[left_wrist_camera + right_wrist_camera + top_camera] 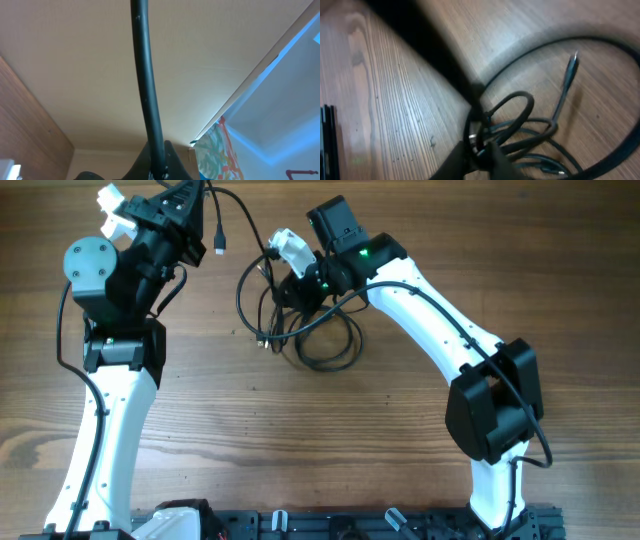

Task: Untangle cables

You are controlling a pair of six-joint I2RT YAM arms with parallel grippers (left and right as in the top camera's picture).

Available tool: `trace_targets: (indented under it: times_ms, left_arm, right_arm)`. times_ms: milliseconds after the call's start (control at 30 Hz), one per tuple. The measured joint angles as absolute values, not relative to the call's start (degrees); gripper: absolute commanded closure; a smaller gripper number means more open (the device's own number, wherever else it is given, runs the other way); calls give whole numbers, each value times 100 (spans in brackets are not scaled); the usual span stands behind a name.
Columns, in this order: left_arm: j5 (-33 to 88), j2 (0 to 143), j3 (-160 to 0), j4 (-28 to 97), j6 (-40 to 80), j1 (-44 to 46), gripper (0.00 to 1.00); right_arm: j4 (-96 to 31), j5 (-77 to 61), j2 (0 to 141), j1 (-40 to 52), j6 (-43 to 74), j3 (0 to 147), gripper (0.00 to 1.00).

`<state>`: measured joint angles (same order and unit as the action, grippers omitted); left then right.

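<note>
Next, my left gripper needs to draw back and across toward the tangle (304,328) and release the piece of cable, as the tangle's loops lie to its right in the overhead view.
The cables (322,345) lie as a tangle of thin black loops on the wooden table (300,440). My right gripper (292,284) is down on the tangle's upper left. In the right wrist view its fingers (482,156) are pinched on a knot of cables (520,125), and a loose plug end (572,62) lies beyond. My left gripper (190,215) is raised at the top left, shut on one cable strand (245,212) that arcs over to the tangle. A plug (219,248) dangles below it. In the left wrist view that strand (145,75) rises from between the shut fingers (159,167) towards the ceiling.
The left arm's white link (110,430) runs down the left side and the right arm's link (440,330) crosses the right side. A black rail (330,525) lines the table's front edge. Bare wood (300,440) spreads in front of the tangle.
</note>
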<state>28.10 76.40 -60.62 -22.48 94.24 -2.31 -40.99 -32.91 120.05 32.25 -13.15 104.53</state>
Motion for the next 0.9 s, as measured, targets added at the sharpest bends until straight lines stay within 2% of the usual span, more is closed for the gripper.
trace_targets:
  times_ms: [167,367,567,900]
  left_arm:
    - [2808,7638,-6066,-1730,9327,-231,96]
    - [2517,7634,-6082,-189,8656,-228,96]
    - [1855,7629,-6080,1031,7817,-231,96]
    - [913,7627,-6080,1940,6517,-204,96]
  right_arm:
    - [-4025,-3273,12005,3190,-1039,10455,96]
    - [-4451,-3229,11806,2926,-513,10453,96]
    - [-4934,-3223,10753,2543,56,10453,96]
    - [-4989,-4274,9113,1549,1076,10460,96]
